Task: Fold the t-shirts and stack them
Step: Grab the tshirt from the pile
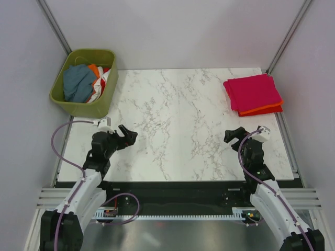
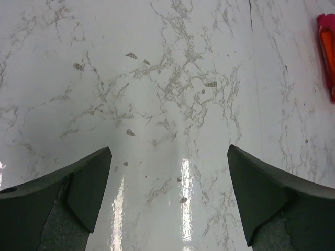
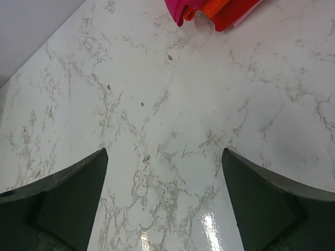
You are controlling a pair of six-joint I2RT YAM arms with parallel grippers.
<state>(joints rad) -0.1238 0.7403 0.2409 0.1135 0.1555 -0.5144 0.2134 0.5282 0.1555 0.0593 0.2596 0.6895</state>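
Observation:
The slate blue-grey t-shirt is on top in the bin, so my left gripper will next go up, outward over the bin's rim and down onto the blue-grey cloth by the orange shirt (image 1: 86, 84).
A folded magenta-pink t-shirt (image 1: 253, 92) lies on a folded orange-red t-shirt (image 1: 267, 110) at the table's far right; the stack's corner shows in the right wrist view (image 3: 209, 9) and its edge in the left wrist view (image 2: 327, 52). A slate blue-grey t-shirt (image 1: 77, 83) lies crumpled in the olive-green bin (image 1: 78, 107) with orange (image 1: 94, 69) and white/red (image 1: 101, 83) shirts. My left gripper (image 1: 127, 137) is open and empty over the near left marble. My right gripper (image 1: 234, 136) is open and empty over the near right marble.
The bin stands on the table's far left corner. The marble table (image 1: 178, 120) has grey walls on three sides and metal frame posts (image 1: 55, 23) at the back corners. A black rail (image 1: 172, 184) runs along the near edge.

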